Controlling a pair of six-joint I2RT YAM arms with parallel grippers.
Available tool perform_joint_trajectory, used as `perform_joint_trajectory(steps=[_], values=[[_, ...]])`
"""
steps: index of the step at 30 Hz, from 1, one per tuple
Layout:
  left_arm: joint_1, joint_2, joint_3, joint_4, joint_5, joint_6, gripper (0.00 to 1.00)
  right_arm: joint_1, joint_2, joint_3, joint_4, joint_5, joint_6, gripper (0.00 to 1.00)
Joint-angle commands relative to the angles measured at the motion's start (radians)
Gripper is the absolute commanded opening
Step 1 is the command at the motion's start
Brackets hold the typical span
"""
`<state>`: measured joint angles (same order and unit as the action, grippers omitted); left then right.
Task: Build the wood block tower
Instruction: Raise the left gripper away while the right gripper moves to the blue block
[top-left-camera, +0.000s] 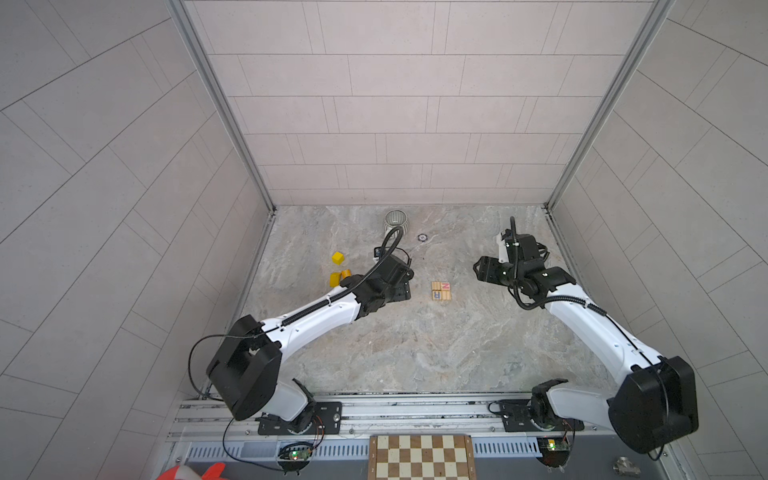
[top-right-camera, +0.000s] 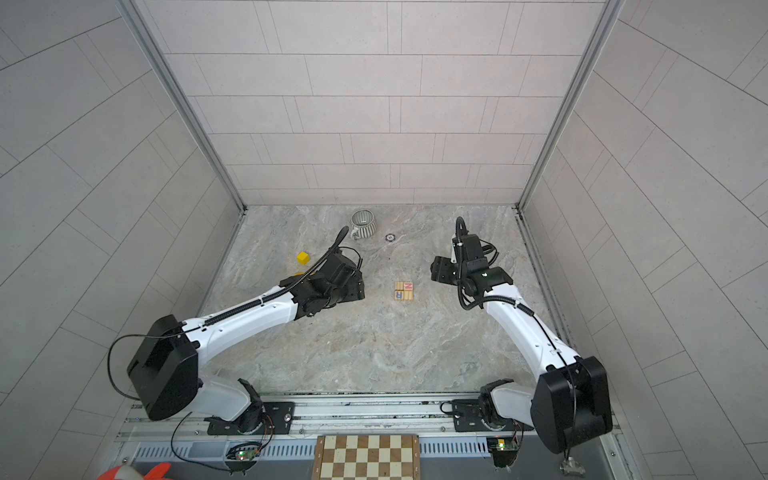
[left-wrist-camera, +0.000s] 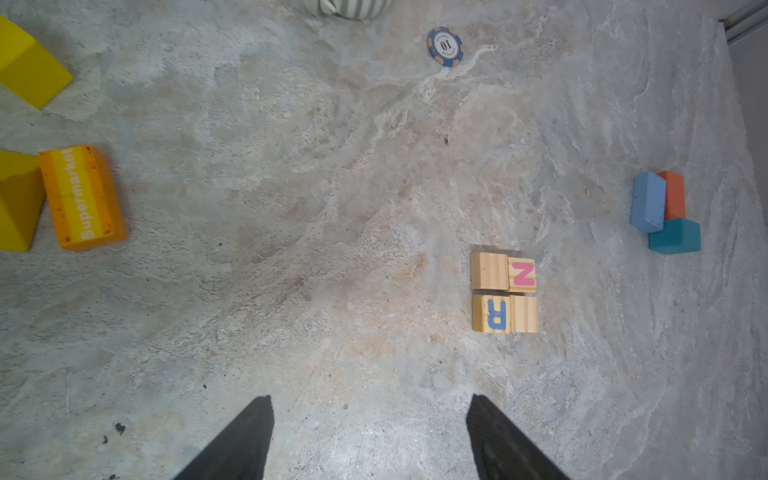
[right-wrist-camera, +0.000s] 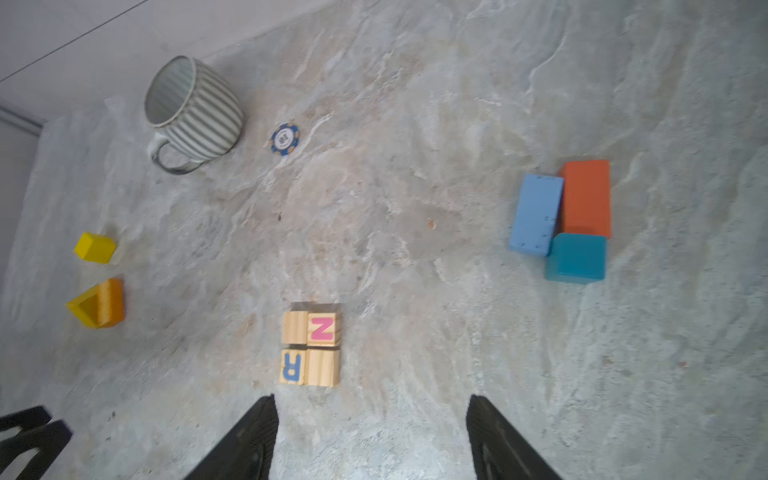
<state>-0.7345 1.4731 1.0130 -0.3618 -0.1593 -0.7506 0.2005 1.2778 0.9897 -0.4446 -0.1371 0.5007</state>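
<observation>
The robot's right gripper needs to move outward and down onto the light blue block (right-wrist-camera: 537, 213) next, with its fingers across the block's narrow width, because the block's long side facing the letter cubes is clear.
The wood blocks lie flat in three separate groups. Natural-wood letter cubes (top-left-camera: 441, 290) (top-right-camera: 404, 290) (left-wrist-camera: 504, 293) (right-wrist-camera: 311, 349), showing N and R, form a square mid-table. A light blue, an orange-red and a teal block (right-wrist-camera: 565, 220) (left-wrist-camera: 660, 212) touch each other to the right; my right arm hides them in both top views. On the left are a yellow cube (top-left-camera: 338, 258) (right-wrist-camera: 94, 247), an orange "Supermarket" block (left-wrist-camera: 83, 197) and a yellow wedge (right-wrist-camera: 85, 309). My left gripper (left-wrist-camera: 370, 399) (top-left-camera: 401, 289) hovers open and empty left of the cubes. My right gripper (right-wrist-camera: 372, 397) (top-left-camera: 482, 270) hangs open and empty to their right.
A grey ribbed cup (top-left-camera: 395, 220) (right-wrist-camera: 193, 112) stands by the back wall, with a blue poker chip (top-left-camera: 422, 237) (left-wrist-camera: 444, 45) beside it. A brown-and-cream chessboard (top-left-camera: 422, 457) lies beyond the front rail. Tiled walls close in three sides.
</observation>
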Motion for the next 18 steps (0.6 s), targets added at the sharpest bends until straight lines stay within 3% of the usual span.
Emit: perform_joint_trajectory(steps=[1,12,15,18], values=[[0.017,0.024,0.019,0.02,-0.023,0.007,0.8,-0.047,0.089,0.067,-0.063,0.072,-0.037,0.7],[0.033,0.147,0.055,0.124,-0.019,0.008,0.8,-0.116,0.406,0.296,-0.114,0.199,-0.053,0.69],[0.053,0.17,0.047,0.148,0.012,0.007,0.8,-0.126,0.501,0.376,-0.174,0.223,-0.044,0.64],[0.076,0.183,0.038,0.168,0.052,0.007,0.8,-0.14,0.589,0.44,-0.213,0.222,-0.039,0.53]])
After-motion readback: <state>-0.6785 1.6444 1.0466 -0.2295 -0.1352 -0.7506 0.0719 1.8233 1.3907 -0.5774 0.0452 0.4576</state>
